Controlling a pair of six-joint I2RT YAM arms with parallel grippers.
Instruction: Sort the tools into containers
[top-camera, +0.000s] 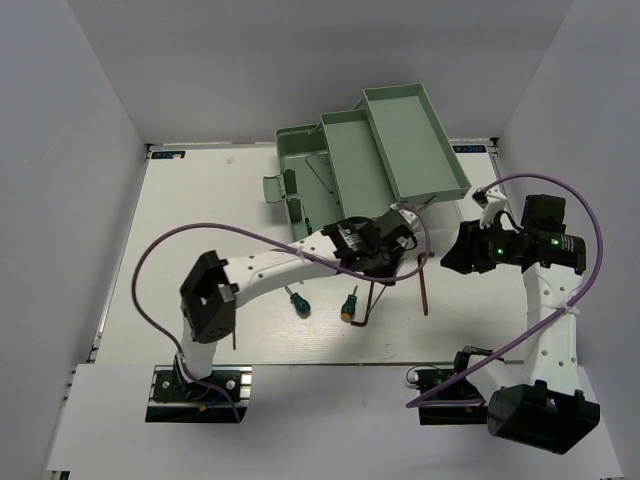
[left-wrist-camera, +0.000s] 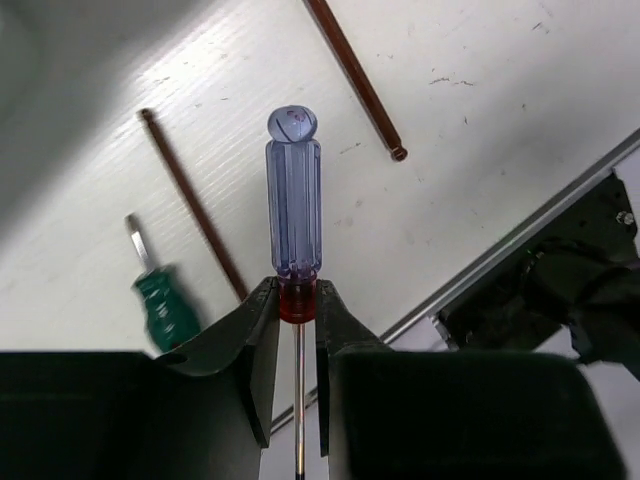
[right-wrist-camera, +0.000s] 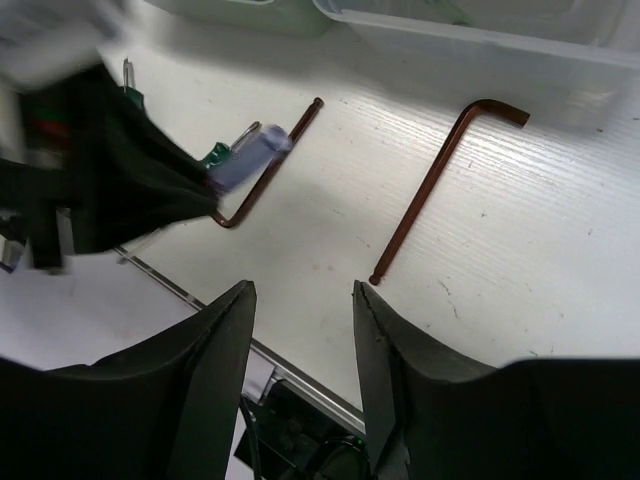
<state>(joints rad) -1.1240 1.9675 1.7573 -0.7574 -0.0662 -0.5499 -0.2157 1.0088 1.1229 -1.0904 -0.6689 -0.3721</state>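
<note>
Next, my left gripper swings outward and to the left in the top view, over the toolbox's bottom section (top-camera: 313, 183), because it lies open beside the trays.
My left gripper (left-wrist-camera: 297, 290) is shut on the red collar of a thin screwdriver with a clear blue handle (left-wrist-camera: 293, 200), held above the table; its steel shaft runs back between the fingers. In the top view the left gripper (top-camera: 385, 255) hovers just in front of the pale green toolbox (top-camera: 300, 170) and its trays (top-camera: 415, 140). Three brown hex keys (right-wrist-camera: 440, 180) (right-wrist-camera: 270, 175) lie on the table. Two stubby green screwdrivers (top-camera: 297, 300) (top-camera: 349, 305) lie nearer the front. My right gripper (right-wrist-camera: 305, 300) is open and holds nothing, right of the left gripper and above bare table.
The toolbox's cantilever trays (top-camera: 355, 150) fan out toward the back right. A purple cable (top-camera: 250, 235) loops over the left arm. The table's metal front edge (right-wrist-camera: 300, 370) runs just below the right gripper. White walls enclose the table on three sides.
</note>
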